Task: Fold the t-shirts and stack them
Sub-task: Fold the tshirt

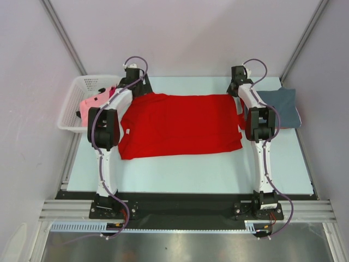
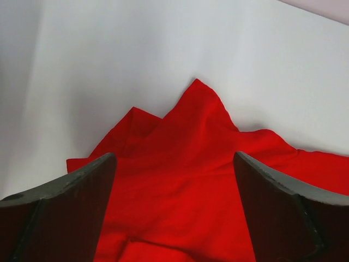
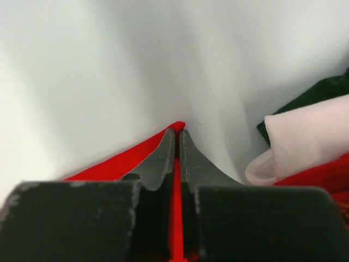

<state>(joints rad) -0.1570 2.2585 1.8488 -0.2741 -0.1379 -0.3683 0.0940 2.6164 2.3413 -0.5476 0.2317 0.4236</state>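
The opposite corner is already pinched by my right gripper. My open left gripper should next move down onto the red t-shirt's rumpled far edge (image 1: 143, 96) (image 2: 174, 154) by the basket and close.
A plain bright red t-shirt (image 1: 180, 125) lies spread flat across the middle of the table. My left gripper (image 1: 140, 87) hovers at its far left corner, open and empty. In the left wrist view the gripper (image 2: 174, 155) has its jaws wide apart over rumpled red cloth (image 2: 180, 180). My right gripper (image 1: 235, 89) is at the shirt's far right corner. In the right wrist view the gripper (image 3: 178, 132) is shut on a thin edge of the red shirt (image 3: 125, 161). A folded grey-blue t-shirt (image 1: 281, 106) lies at the far right.
A white lattice basket (image 1: 73, 109) stands at the far left and holds pink shirts (image 1: 95, 103). The right wrist view shows pale pink cloth (image 3: 311, 136) and dark green cloth (image 3: 327, 87) close on the right. Side walls close in the table.
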